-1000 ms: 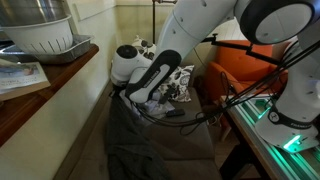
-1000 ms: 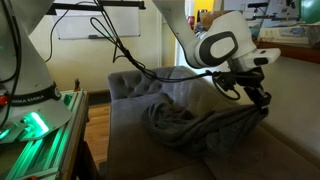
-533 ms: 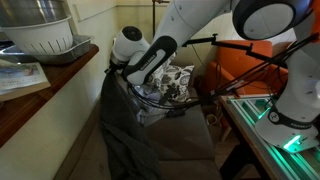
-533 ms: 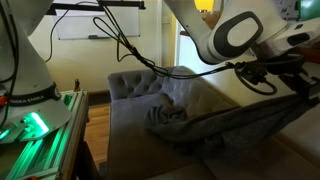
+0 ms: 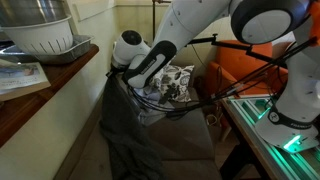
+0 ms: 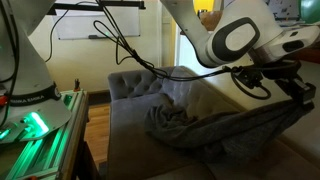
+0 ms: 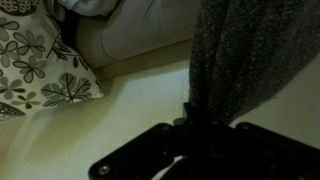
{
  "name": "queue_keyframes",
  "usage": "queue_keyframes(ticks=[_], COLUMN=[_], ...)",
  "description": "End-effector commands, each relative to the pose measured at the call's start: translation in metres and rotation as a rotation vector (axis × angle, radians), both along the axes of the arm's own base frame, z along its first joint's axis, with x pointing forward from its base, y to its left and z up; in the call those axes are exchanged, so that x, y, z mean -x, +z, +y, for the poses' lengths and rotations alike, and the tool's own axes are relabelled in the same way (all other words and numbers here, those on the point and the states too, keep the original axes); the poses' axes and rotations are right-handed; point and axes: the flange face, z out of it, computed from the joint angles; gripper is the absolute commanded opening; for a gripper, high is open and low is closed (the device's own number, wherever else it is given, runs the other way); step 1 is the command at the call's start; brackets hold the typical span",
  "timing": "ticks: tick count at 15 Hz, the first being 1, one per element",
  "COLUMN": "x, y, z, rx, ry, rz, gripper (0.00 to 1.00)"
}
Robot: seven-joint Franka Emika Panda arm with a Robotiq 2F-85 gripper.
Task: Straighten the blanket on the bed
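The blanket's other end lies crumpled on the seat, so my gripper will next move the blanket's edge outward, toward the pale strip beside the wooden counter, and release it.
A dark grey blanket [image 5: 130,130] hangs in a stretched sheet over the grey couch [image 5: 190,150]. In an exterior view it [image 6: 215,128] runs from a crumpled heap on the seat up to my gripper [image 6: 298,97] at the right. My gripper [image 5: 122,80] is shut on the blanket's edge and holds it lifted above the seat. In the wrist view the blanket [image 7: 245,60] hangs from my closed jaws [image 7: 190,120] over a pale surface.
A flower-patterned pillow [image 5: 170,82] lies at the couch's back corner and shows in the wrist view [image 7: 35,70]. A wooden counter [image 5: 30,95] with a white bowl [image 5: 45,35] stands beside the couch. An orange chair [image 5: 245,65] and a green-lit robot base [image 5: 285,135] stand nearby.
My gripper has lifted the blanket's edge up and away from the heap, so the cloth now hangs stretched. Over the last half second it has shifted only slightly.
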Motion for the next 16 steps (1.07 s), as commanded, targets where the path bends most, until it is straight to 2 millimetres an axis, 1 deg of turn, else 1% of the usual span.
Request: queue_keyframes(ticks=[1,3,5,8,10,12,13,16], x=[-0.03,-0.049,-0.063,-0.075,-0.081,-0.089,-0.073,-0.081], y=[0.012,0.021,0.035,0.048,0.051,0.053,0.047,0.041], z=[-0.019,-0.026,-0.033,-0.057,-0.068,-0.071,-0.065,-0.068], rx=[0.059,0.094,0.123,0.155,0.175,0.164,0.142,0.139], ry=[-0.085,-0.116,-0.164,-0.282,-0.345,-0.357,-0.353,-0.355], rz=[-0.101,-0.171,-0.225,-0.265,-0.315,-0.373,-0.3,-0.333], gripper=[0.03,0.02,0.03,0.03,0.02,0.02,0.04,0.04])
